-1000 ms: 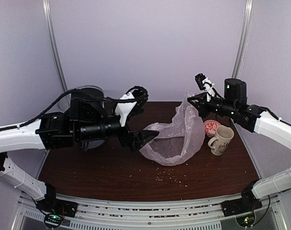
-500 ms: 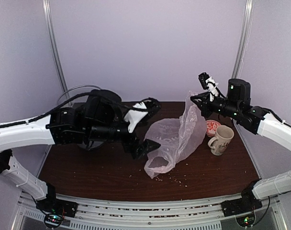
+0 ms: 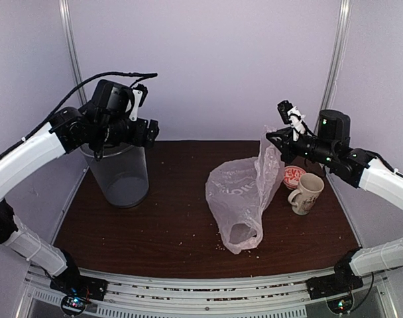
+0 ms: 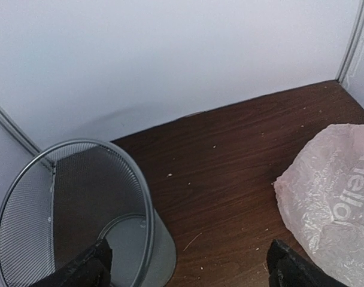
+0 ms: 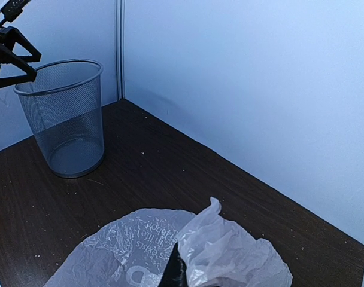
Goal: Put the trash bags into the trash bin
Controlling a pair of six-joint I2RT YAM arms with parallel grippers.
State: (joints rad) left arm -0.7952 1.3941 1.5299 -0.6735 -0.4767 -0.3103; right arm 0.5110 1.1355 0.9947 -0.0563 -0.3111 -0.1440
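Observation:
The grey mesh trash bin stands away from the bag [image 3: 242, 192]. I will therefore tilt my left gripper down, lower it onto the rim's bag-facing side [image 3: 142, 149] and close.
The thin pinkish-white trash bag [image 3: 242, 192] hangs from my right gripper [image 3: 273, 138], which is shut on its upper edge; its lower end rests on the table. In the right wrist view the bag [image 5: 230, 251] bunches around my dark finger [image 5: 175, 272]. The grey mesh trash bin [image 3: 122, 173] stands upright at the back left and looks empty. My left gripper [image 3: 150, 130] is open and empty, held just above the bin's right rim. In the left wrist view its open gripper [image 4: 191, 272] looks down on the bin [image 4: 26, 215] at left and the bag [image 4: 334, 203] at right.
A cream patterned mug [image 3: 306, 193] stands right of the bag, and a small red-and-white bowl [image 3: 293, 175] sits just behind it. Crumbs are scattered on the dark wooden table [image 3: 162, 232]. Walls enclose the back and sides.
My left gripper let go of the bag and pulled back left to above the bin. The bag now hangs from the right gripper alone and has dropped lower.

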